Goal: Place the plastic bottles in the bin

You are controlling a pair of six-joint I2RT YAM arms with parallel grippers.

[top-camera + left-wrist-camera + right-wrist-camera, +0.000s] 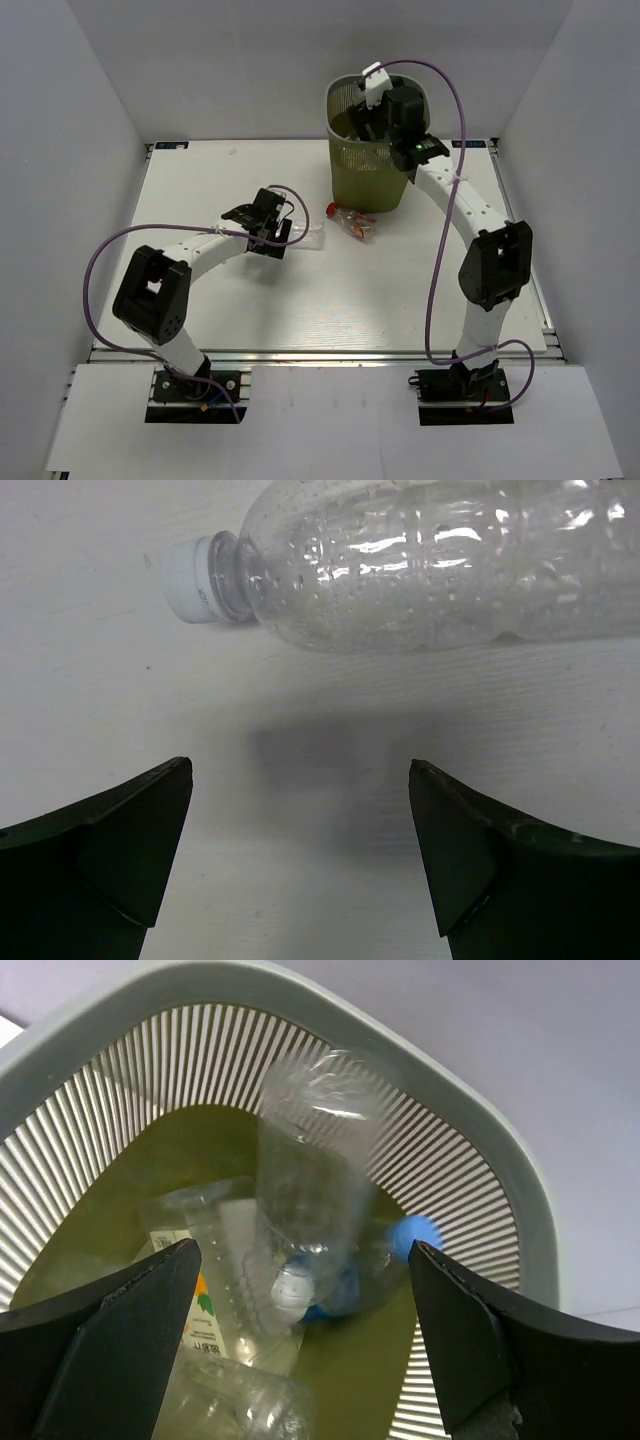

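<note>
The left gripper moves to the right in the top view next and turns to straddle the white-capped bottle's clear body [306,236] [450,570], because the bottle lies crosswise to the gripper's fingers.
My left gripper [300,780] is open and empty, low over the table, just short of a clear white-capped plastic bottle [440,560] that lies on its side. In the top view this gripper [288,232] is left of centre, with the bottle [310,236] at its tips. A crushed red-capped bottle [352,222] lies in front of the olive-green bin [370,165]. My right gripper [375,105] is open above the bin's mouth. Below its jaws [302,1250] a clear bottle [305,1190] is falling cap-down inside the bin [470,1190], among a blue-capped bottle [415,1235] and a yellow-labelled one [195,1305].
White walls enclose the table on the left, back and right. The bin stands at the back, right of centre. A purple cable loops over each arm; the right one [455,95] arcs beside the bin.
</note>
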